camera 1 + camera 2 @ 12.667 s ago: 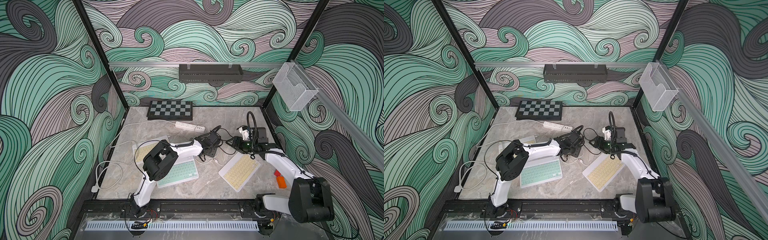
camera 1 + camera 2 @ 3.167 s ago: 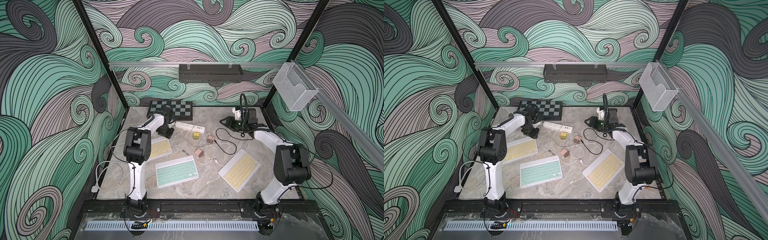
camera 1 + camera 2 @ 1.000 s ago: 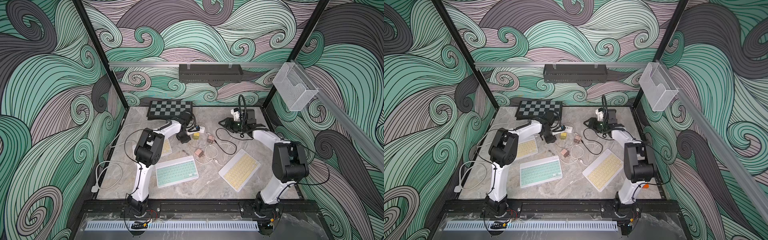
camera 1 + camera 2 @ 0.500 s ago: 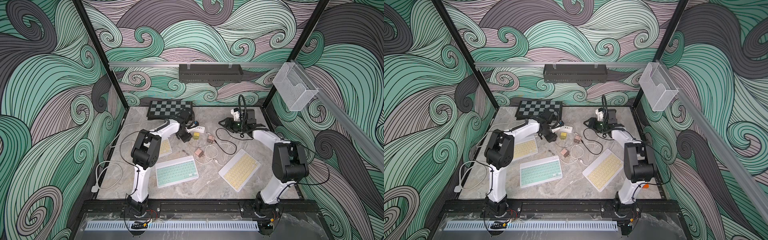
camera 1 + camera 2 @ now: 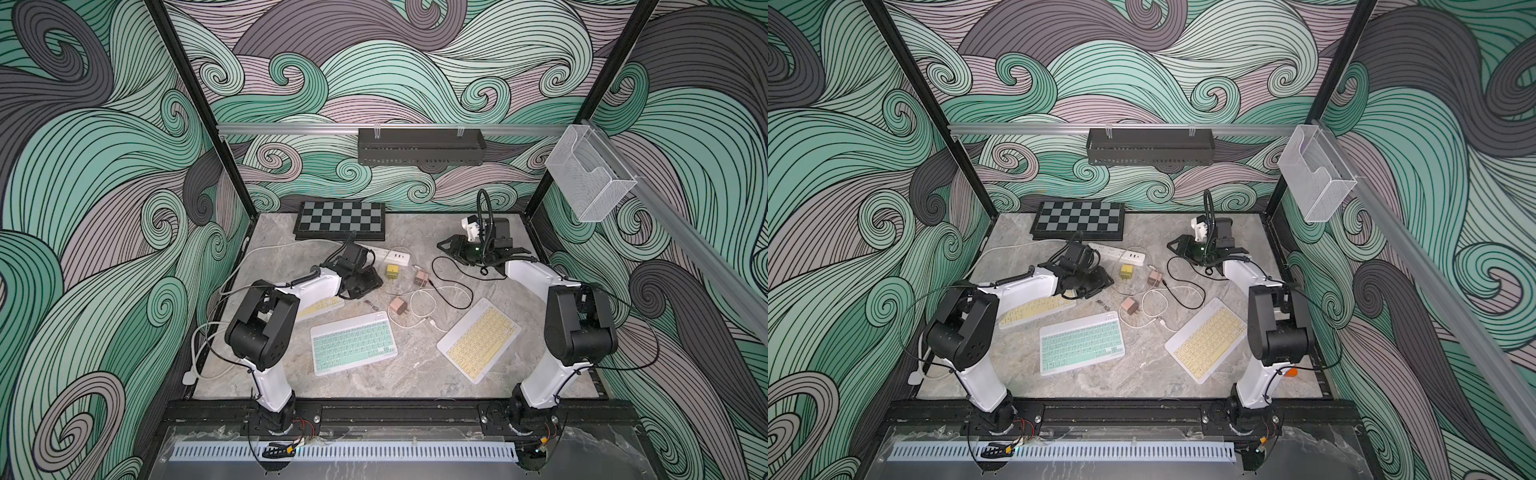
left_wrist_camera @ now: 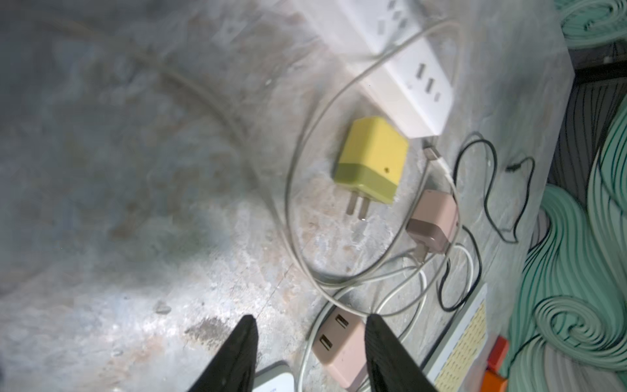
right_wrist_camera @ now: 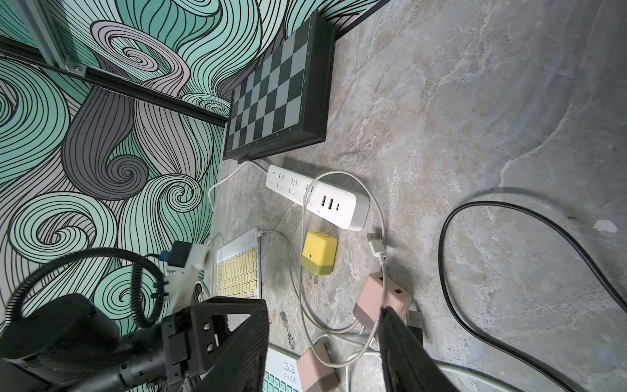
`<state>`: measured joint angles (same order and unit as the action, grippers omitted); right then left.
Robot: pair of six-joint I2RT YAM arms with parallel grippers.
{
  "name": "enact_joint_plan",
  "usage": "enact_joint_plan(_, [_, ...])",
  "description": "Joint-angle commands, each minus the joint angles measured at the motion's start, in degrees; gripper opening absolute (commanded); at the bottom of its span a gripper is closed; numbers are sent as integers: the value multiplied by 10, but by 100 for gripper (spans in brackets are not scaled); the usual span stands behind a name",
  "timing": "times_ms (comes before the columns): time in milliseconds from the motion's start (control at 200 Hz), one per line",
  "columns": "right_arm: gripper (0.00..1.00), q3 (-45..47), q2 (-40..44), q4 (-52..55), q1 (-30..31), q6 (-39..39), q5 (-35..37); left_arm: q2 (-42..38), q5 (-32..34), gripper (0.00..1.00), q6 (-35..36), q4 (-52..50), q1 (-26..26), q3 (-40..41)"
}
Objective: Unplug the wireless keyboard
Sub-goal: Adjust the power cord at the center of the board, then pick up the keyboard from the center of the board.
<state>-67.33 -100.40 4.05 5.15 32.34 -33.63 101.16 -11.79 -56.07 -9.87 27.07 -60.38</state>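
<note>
I should bring my left gripper down onto the white cable's stretch (image 6: pixel 266 194) by the yellow charger: this cable is plugged into the keyboard partly under my arm.
A yellow-keyed wireless keyboard (image 5: pixel 322 306) (image 5: pixel 1034 309) lies partly under my left arm. In the right wrist view a white cable (image 7: pixel 300 271) is plugged into this keyboard's (image 7: pixel 239 268) edge. It loops to a free USB plug (image 7: pixel 376 245) beside the white power strip (image 7: pixel 319 200) (image 5: pixel 392 256). My left gripper (image 5: pixel 368 282) (image 6: pixel 310 320) hangs open just past that keyboard with nothing between its fingers, above a pink charger (image 6: pixel 339 346). At the back right, my right gripper (image 5: pixel 444 246) (image 7: pixel 324 309) is open and empty.
A teal keyboard (image 5: pixel 353 343) and a second yellow keyboard (image 5: pixel 480 338) lie nearer the front. A yellow charger (image 5: pixel 392 272) (image 6: pixel 369 163), another pink charger (image 5: pixel 421 277) and loose black cable (image 5: pixel 453 291) lie mid-table. A chessboard (image 5: pixel 340 218) sits at the back wall.
My left arm's elbow has swung out toward the front left, and its gripper has moved toward the front. The right arm has stayed almost still.
</note>
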Motion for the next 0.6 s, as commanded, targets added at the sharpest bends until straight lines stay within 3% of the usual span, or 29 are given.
enact_joint_plan(0, [54, 5, 10, -10, -2, 2, -7, -11, 37, 52, -172, 96, 1, -3])
enact_joint_plan(125, [54, 5, 10, -11, -2, 2, -8, -2, 62, 56, -216, 109, 1, 3])
enact_joint_plan(595, [54, 4, 5, -9, -3, 2, -12, 47, 115, 53, -292, 129, -3, 16])
